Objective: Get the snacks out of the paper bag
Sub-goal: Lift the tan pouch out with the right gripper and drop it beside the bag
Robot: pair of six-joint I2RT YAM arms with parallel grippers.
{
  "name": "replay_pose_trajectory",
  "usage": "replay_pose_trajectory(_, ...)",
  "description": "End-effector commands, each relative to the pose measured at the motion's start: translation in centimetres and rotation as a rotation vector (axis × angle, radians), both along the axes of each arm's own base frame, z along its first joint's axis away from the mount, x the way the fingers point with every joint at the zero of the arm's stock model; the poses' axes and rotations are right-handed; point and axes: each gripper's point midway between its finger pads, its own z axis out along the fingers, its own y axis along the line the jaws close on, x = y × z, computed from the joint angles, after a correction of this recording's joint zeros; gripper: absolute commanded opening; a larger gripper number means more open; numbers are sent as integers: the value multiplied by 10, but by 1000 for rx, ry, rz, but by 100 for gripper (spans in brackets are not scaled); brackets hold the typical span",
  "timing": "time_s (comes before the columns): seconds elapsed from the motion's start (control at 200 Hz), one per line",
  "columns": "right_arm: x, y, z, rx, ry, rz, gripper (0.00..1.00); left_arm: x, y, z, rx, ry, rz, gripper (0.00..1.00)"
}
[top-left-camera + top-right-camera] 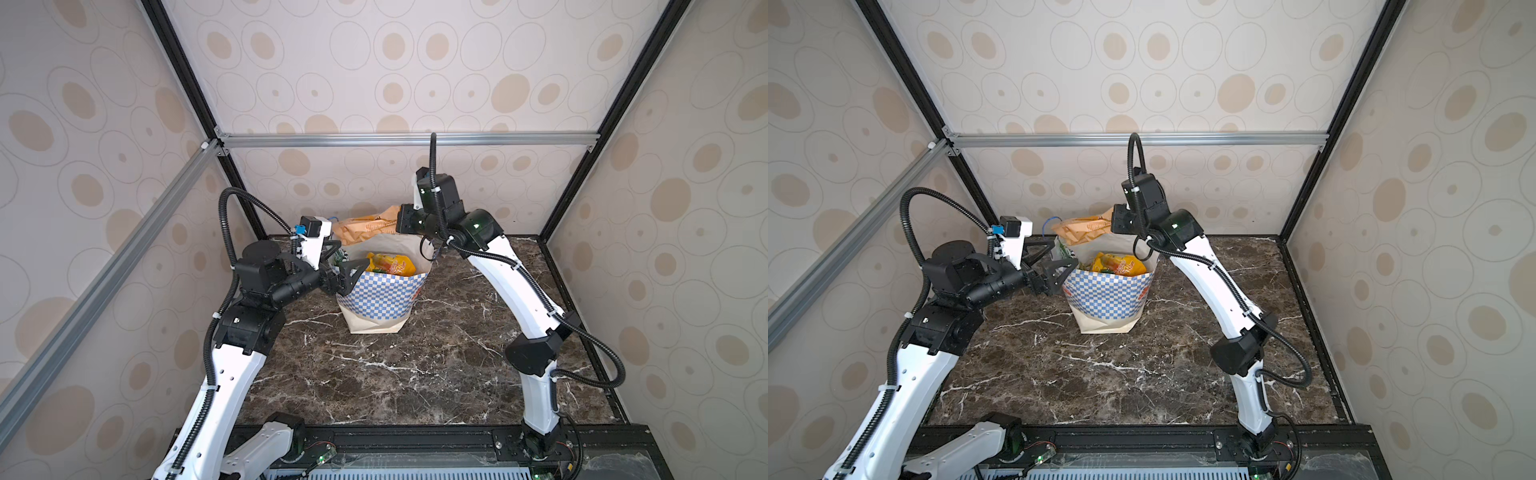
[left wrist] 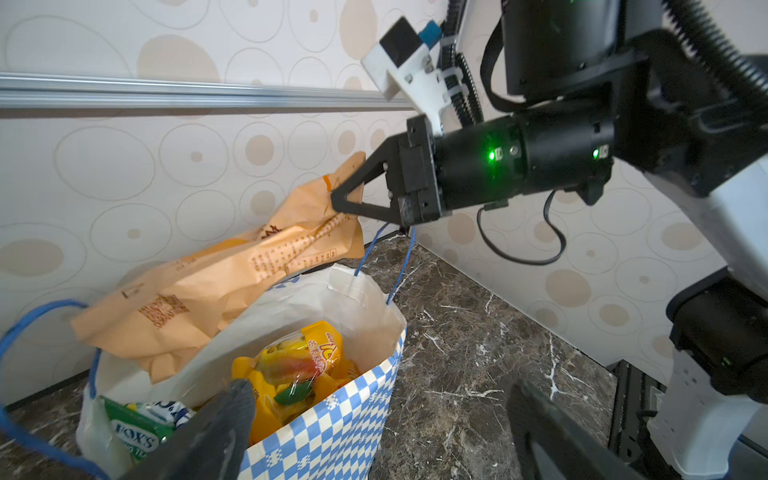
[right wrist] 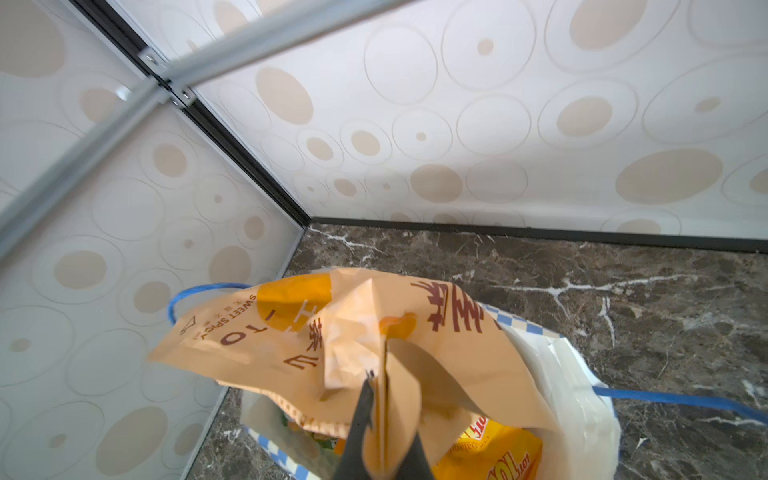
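My right gripper brings the flat tan-orange pouch (image 1: pixel 365 228) back and down past the bag's rim onto the clear, bare marble (image 1: pixel 462 308) beside the bag next, then releases it.
The paper bag (image 1: pixel 380 301) (image 1: pixel 1106 301) stands upright at the table's middle back, its mouth open. My right gripper (image 1: pixel 399 223) (image 3: pixel 376 382) is shut on a corner of the flat tan-orange pouch (image 1: pixel 365 228) (image 2: pixel 232 282) (image 3: pixel 291 332), which hangs above the bag's far rim. A yellow-orange packet (image 1: pixel 390 264) (image 2: pixel 299 361) and a green packet (image 2: pixel 133 428) lie inside the bag. My left gripper (image 1: pixel 347 257) (image 2: pixel 380 390) is open at the bag's left rim and holds nothing. In the left wrist view one finger stands before the bag's mouth, the other over the table.
The dark marble table (image 1: pixel 395 374) is walled in by patterned panels on three sides. An aluminium rail (image 1: pixel 407 139) runs along the back wall above the bag. Blue cord handles (image 2: pixel 25 328) stick out from the bag's rim.
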Motion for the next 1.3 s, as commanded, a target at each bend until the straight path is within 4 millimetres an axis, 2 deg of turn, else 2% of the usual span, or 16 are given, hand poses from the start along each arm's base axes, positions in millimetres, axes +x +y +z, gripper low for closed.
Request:
replay_pose_trajectory(0.0, -24, -29, 72, 68, -155, -33, 0, -14, -16, 6, 31, -73, -91, 98)
replay_pose_trajectory(0.11, -36, -57, 100, 50, -234, -101, 0, -26, -33, 7, 44, -119, -166, 98)
replay_pose_trajectory(0.265, -52, -97, 124, -11, -308, -208, 0, -44, -57, 5, 30, -164, -277, 98)
replay_pose_trajectory(0.35, -59, -121, 128, -50, -328, -277, 0, -52, -71, 2, 29, -170, -318, 98)
replay_pose_trajectory(0.5, -68, -167, 120, -33, -291, -370, 0, -58, -91, -6, 55, -168, -354, 98)
replay_pose_trajectory(0.515, -65, -169, 109, -46, -268, -378, 0, -59, -94, -7, 56, -168, -361, 98)
replay_pose_trajectory(0.605, -67, -199, 92, -31, -233, -446, 0, -61, -108, -14, 76, -159, -381, 98)
replay_pose_trajectory(0.685, -68, -228, 69, -11, -182, -518, 0, -66, -124, -24, 105, -144, -412, 98)
replay_pose_trajectory(0.77, -72, -255, 36, 52, -98, -576, 0, -72, -139, -33, 134, -135, -439, 98)
replay_pose_trajectory(0.87, -75, -273, -8, 146, -1, -610, 0, -80, -155, -39, 146, -127, -474, 98)
replay_pose_trajectory(0.9, -75, -285, -23, 156, 29, -644, 0, -83, -159, -39, 145, -129, -485, 98)
replay_pose_trajectory(1.12, -72, -309, -125, 157, 231, -728, 0, -95, -184, -43, 162, -133, -538, 98)
replay_pose_trajectory(1.215, -65, -313, -168, 188, 308, -744, 0, -97, -193, -49, 195, -123, -535, 98)
replay_pose_trajectory(1.295, -58, -312, -195, 231, 356, -740, 0, -95, -196, -53, 218, -118, -506, 98)
